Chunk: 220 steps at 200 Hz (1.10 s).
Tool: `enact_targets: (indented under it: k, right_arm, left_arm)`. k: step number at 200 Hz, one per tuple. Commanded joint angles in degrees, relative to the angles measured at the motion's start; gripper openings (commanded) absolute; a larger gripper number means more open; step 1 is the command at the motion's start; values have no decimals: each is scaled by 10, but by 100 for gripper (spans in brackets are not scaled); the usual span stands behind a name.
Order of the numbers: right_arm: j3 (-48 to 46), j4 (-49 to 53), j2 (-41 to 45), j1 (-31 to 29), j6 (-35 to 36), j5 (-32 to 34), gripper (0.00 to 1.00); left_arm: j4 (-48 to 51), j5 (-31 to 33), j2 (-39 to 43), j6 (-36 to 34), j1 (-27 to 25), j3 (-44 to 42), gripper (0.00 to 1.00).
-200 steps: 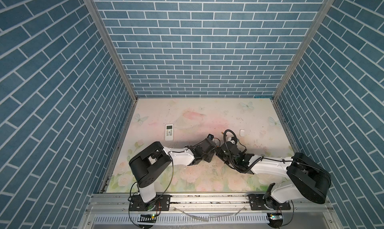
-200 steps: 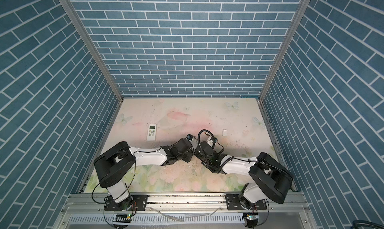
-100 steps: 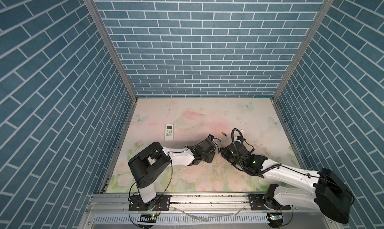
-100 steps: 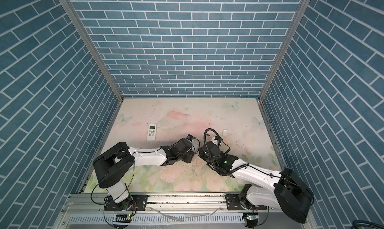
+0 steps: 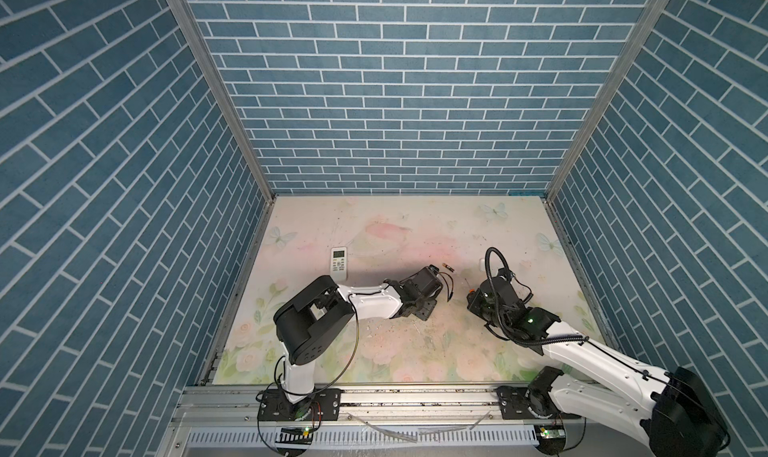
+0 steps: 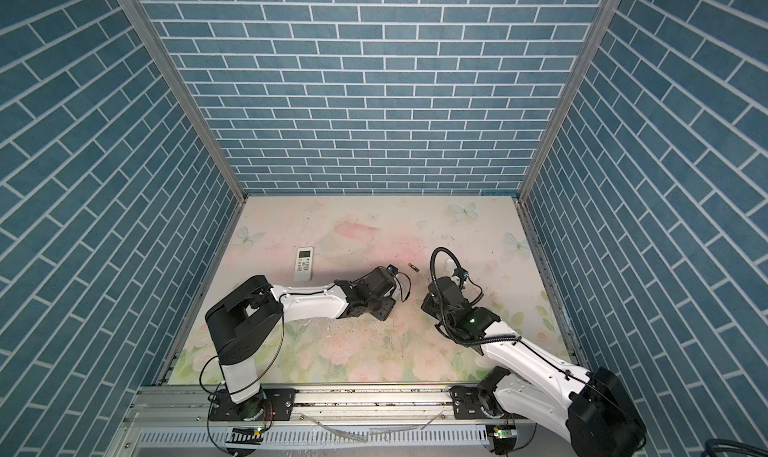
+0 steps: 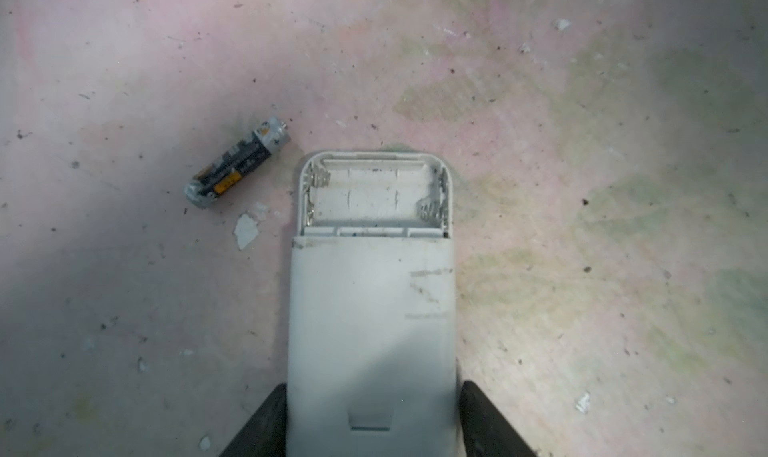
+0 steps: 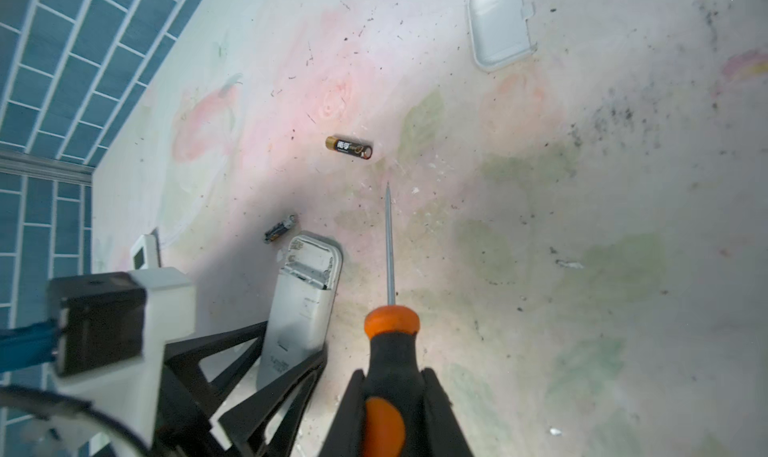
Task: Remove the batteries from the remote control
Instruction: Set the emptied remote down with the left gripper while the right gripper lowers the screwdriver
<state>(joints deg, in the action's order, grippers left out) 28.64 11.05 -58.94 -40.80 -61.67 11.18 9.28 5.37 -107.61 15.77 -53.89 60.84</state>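
Observation:
My right gripper moves down and outward next, toward the bare tabletop between the remote and the white cover to release the screwdriver, since the battery bay is empty.
My left gripper is shut on the white remote control, whose back faces up. Its battery bay stands open and empty. One battery with a worn label lies on the table right beside that bay, and it also shows in the right wrist view as a battery. Another battery, black with a gold end, lies farther out; a battery shows in both top views. My right gripper is shut on an orange-and-black screwdriver, off to the remote's right.
A second white remote lies face up at the left of the floral table. A white plastic cover lies at the back right. Blue brick walls enclose three sides.
My right arm has drawn back to the right with the screwdriver, away from the left gripper. A battery now shows on the table beyond the left gripper. The left arm has moved a little to the right and toward the back.

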Motion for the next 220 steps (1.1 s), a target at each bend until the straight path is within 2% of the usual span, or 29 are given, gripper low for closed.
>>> enact_targets:
  k: [1,51,100,122,137,204,220]
  right_arm:
    - [-2,-46,-38,25,64,-2,0]
    - [44,-129,-175,73,133,-62,0]
    - [107,-138,-277,89,171,-106,0]
    - [117,-124,-290,90,178,-106,0]
    - [124,-104,-294,91,182,-108,6]
    - [122,-29,-283,91,194,-88,18]
    - [124,-13,-282,91,199,-83,24]
  left_arm:
    - [120,-51,-55,-8,9,-20,65]
    - [125,-55,-77,-16,24,22,66]
    - [130,-58,-46,6,45,33,69]
    - [136,-60,-17,17,52,28,71]
    - [142,-60,3,24,55,24,72]
    - [150,-74,82,49,65,-1,73]
    - [157,-76,102,56,68,-4,73]
